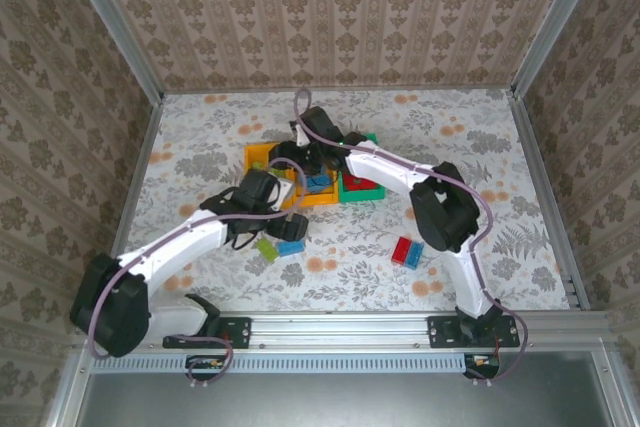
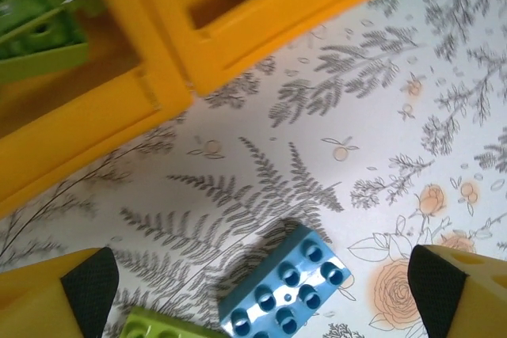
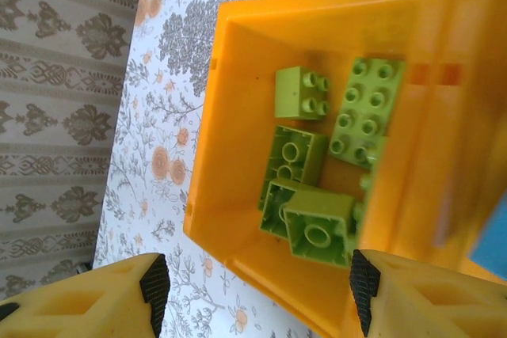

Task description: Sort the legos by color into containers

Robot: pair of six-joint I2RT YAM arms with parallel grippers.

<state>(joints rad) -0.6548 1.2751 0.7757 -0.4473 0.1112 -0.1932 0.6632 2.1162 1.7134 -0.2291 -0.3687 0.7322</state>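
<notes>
My left gripper turns and lowers to the slanted brick next, back toward my base, since the blue brick lies slanted on the table below the open fingers.
My left gripper hangs open over the table, just above a blue brick; a lime green brick lies beside that brick. My right gripper is open over the left orange-yellow bin, which holds several lime green bricks. The middle orange-yellow bin holds blue bricks. The green bin holds red bricks. A red brick and another blue brick lie loose at the right.
The three bins stand in a row mid-table, with both arms crossing near them. Patterned walls and metal rails close in the flowered table. Open tabletop lies to the far left, the far right and behind the bins.
</notes>
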